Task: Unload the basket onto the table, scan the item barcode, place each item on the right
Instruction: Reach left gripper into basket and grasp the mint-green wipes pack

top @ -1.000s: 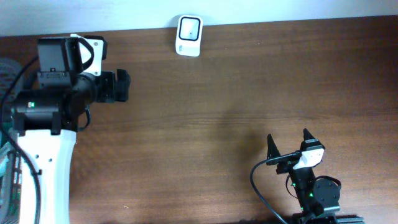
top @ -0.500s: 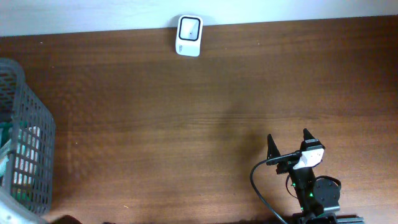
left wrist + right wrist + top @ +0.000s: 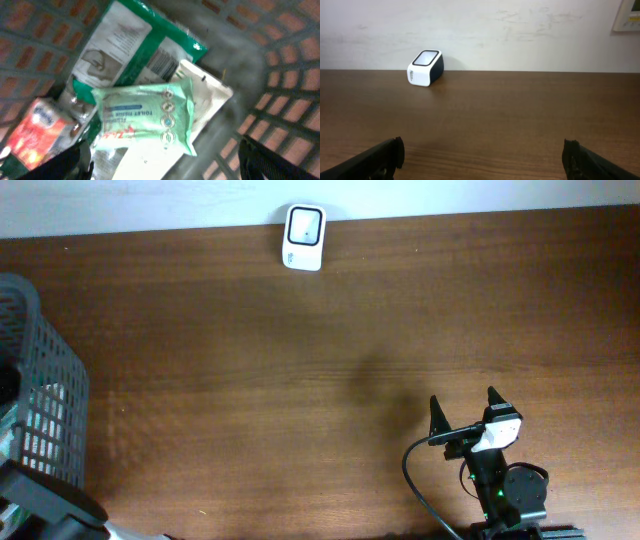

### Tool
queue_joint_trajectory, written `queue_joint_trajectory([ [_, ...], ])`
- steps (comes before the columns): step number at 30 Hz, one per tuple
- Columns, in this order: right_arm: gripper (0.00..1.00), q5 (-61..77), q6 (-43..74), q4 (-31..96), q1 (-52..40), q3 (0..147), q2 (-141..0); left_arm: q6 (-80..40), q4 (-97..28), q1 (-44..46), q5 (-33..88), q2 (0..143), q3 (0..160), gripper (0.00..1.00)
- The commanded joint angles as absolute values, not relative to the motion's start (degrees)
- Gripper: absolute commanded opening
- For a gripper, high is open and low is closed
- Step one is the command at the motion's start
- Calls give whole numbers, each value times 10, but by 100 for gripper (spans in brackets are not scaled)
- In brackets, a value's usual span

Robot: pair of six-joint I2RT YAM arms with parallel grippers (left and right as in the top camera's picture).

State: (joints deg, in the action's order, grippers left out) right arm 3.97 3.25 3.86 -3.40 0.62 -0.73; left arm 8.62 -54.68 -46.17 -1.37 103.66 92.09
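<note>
My left gripper should lower, open, onto the middle of the mint-green tissue pack [image 3: 145, 117] next and close. The pack lies uncovered on top of the white pouch [image 3: 212, 97].
The white barcode scanner [image 3: 303, 237] stands at the table's far edge, and the right wrist view shows the scanner [image 3: 425, 67] against the wall. In the left wrist view my left gripper [image 3: 165, 165] hangs open inside the grey basket [image 3: 285, 75], its fingertips [image 3: 75, 160] wide apart above the packs. A mint-green tissue pack [image 3: 145, 117] lies on top, just ahead of the jaws. Under it are a white pouch [image 3: 212, 97] and a green-and-white bag [image 3: 125, 47] with a barcode [image 3: 161, 62] showing. My right gripper [image 3: 465, 412] rests open and empty over the table.
The grey mesh basket [image 3: 40, 400] stands at the table's left edge, with part of the left arm [image 3: 50, 500] beside it. A red pack [image 3: 37, 132] lies at the basket's left. A black cable [image 3: 415, 475] loops by the right arm's base.
The left arm left the table's upper left and now reaches into the basket, which has come into view. Its jaws have narrowed slightly. The right arm has not moved.
</note>
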Motion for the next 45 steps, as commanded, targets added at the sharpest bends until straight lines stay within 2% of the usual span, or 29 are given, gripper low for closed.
queue_joint_trajectory([
  [1, 98, 38, 34, 41, -30, 3, -4, 163, -493, -473, -20, 1042, 855, 85],
  [6, 98, 39, 34, 41, -30, 3, -4, 167, -400, -499, -20, 1045, 794, 89],
  [8, 98, 39, 34, 41, -30, 3, -4, 208, -385, -502, -12, 1056, 788, 94],
  [16, 98, 39, 34, 41, -30, 3, -4, 223, -368, -500, -12, 1115, 788, 92],
  [18, 98, 39, 34, 41, -30, 3, -4, 222, -368, -500, -12, 1119, 788, 84],
  [20, 98, 39, 34, 41, -30, 3, -4, 222, -366, -500, -12, 1119, 788, 64],
  [22, 98, 39, 34, 41, -30, 3, -4, 222, -369, -500, -8, 1119, 788, 31],
  [23, 99, 39, 34, 41, -30, 3, -4, 222, -369, -500, -8, 1119, 788, 18],
  [25, 98, 39, 34, 41, -30, 3, -4, 222, -377, -500, -8, 1117, 793, 9],
  [27, 98, 39, 34, 41, -30, 3, -4, 219, -391, -500, -8, 1105, 810, 5],
  [31, 98, 39, 34, 41, -30, 3, -4, 142, -408, -500, -6, 1037, 879, 4],
  [35, 98, 39, 34, 41, -30, 3, -4, 79, -401, -500, 88, 926, 936, 4],
  [39, 98, 39, 34, 41, -30, 3, -4, 38, -367, -481, 235, 833, 939, 7],
  [42, 98, 39, 34, 41, -30, 3, -4, 19, -387, -405, 270, 794, 939, 7],
  [45, 98, 39, 34, 41, -30, 3, -4, 23, -459, -277, 239, 789, 938, 8],
])
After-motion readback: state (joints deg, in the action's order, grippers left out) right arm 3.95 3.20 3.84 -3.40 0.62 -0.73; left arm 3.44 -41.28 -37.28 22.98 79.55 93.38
